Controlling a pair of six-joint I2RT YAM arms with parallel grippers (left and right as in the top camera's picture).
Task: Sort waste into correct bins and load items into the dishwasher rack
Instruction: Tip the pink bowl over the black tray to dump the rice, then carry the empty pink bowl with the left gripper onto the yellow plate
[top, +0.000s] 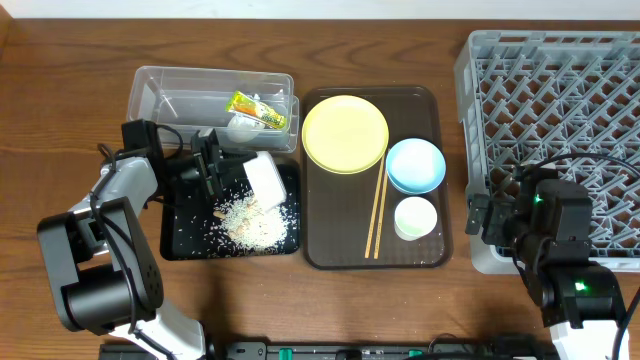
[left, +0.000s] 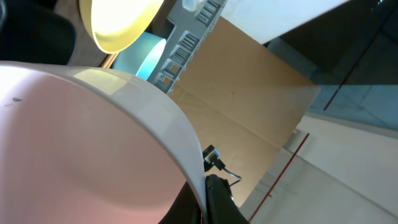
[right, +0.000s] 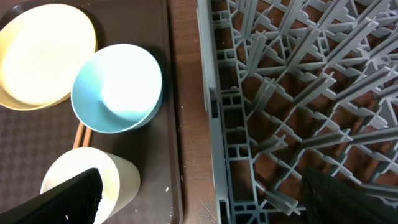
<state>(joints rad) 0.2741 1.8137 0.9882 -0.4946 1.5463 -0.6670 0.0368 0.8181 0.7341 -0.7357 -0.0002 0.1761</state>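
My left gripper should next carry the bowl over onto the yellow plate (top: 345, 133) (left: 124, 22), turn to bring the bowl upright and let go of the bowl's rim, since the rice lies emptied below.
My left gripper (top: 212, 168) is shut on the rim of the white-pinkish bowl (top: 264, 178), which is tipped on its side over the black tray (top: 180, 240). Rice scraps (top: 252, 222) lie piled in that tray. In the left wrist view the bowl (left: 81, 143) fills the lower left of the frame, its rim pinched between the fingers (left: 208, 186). The snack wrapper (top: 258, 110) and crumpled paper (top: 241, 125) lie in the clear tub (top: 160, 90). The yellow plate (top: 345, 133), blue bowl (top: 415, 165), white cup (top: 415, 218) and chopsticks (top: 377, 210) sit on the brown tray. My right gripper (right: 205, 199) is open at the grey rack's (top: 560, 90) left wall.
The brown serving tray (top: 320, 250) lies between the bins and the rack. In the right wrist view the cup (right: 118, 174), blue bowl (right: 118, 87) and yellow plate (right: 43, 53) are left of the rack wall (right: 214, 106). Bare wooden table runs along the front.
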